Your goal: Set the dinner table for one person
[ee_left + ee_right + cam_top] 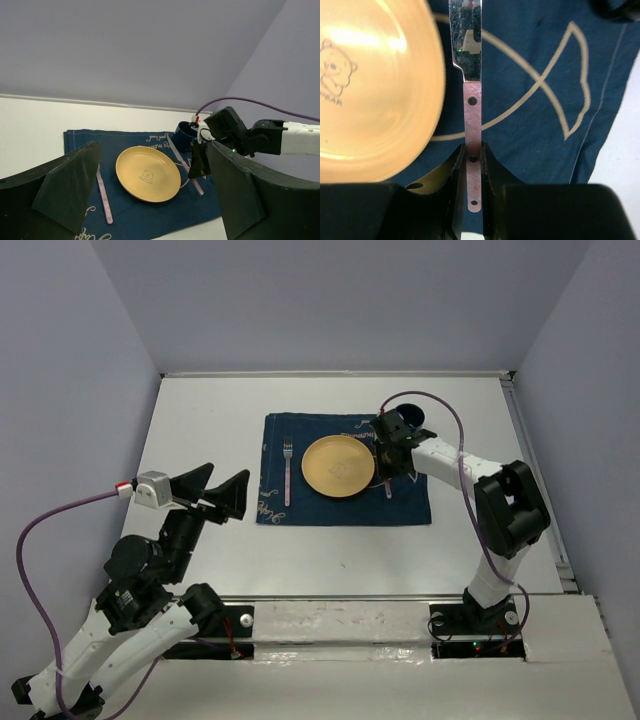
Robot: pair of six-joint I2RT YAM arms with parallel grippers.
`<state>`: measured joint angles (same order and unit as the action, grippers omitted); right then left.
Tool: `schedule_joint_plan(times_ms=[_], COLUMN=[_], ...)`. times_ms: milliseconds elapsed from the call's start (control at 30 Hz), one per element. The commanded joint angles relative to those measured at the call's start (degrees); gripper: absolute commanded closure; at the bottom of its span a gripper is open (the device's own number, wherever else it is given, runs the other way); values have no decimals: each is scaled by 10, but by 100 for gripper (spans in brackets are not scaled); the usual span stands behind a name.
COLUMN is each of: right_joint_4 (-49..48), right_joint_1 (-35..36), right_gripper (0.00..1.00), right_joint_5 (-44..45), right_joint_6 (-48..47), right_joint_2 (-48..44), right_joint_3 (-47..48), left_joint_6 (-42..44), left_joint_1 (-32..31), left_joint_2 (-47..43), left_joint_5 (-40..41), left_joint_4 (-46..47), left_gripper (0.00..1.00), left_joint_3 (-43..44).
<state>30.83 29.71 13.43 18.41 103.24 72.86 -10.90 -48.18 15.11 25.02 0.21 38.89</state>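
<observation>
I should ease the knife away from the plate (338, 465) with my right gripper next and down onto the bare mat strip (394, 490) to release it, because the knife's handle still hangs above the mat.
On the white dinner table (200, 430) lies a dark blue mat (300, 505) with a yellow plate (338, 465) at its centre. A pink-handled fork (287, 472) rests on the mat left of the plate. My right gripper (473, 150) is shut on the pink handle of a knife (473, 107). The knife stretches along the mat (530, 115) just right of the plate (375, 90), blade pointing away. Whether it rests on the cloth or hangs just above it, I cannot tell. My left gripper (230, 472) hovers open and holds nothing, left of the mat's near corner.
A dark blue cup (408, 412) stands at the mat's far right corner, just behind the right gripper (388, 472). A raised rail runs along the table's right edge (540, 480). Grey walls close in the back and both sides.
</observation>
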Motion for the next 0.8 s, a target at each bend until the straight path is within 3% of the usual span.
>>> schedule_joint_plan(times_ms=[0, 767], right_joint_4=[-43, -38], right_joint_1=[-9, -37], right_gripper=[100, 100], right_joint_5=[3, 20], right_joint_6=[16, 58], right_joint_2=[10, 46], right_joint_3=[13, 5], left_joint_6=[12, 13], left_joint_1=[5, 13], left_joint_2=[15, 15], left_joint_5=[-7, -8], left_joint_4=[28, 29], left_gripper=[1, 1], left_joint_3=[-3, -4])
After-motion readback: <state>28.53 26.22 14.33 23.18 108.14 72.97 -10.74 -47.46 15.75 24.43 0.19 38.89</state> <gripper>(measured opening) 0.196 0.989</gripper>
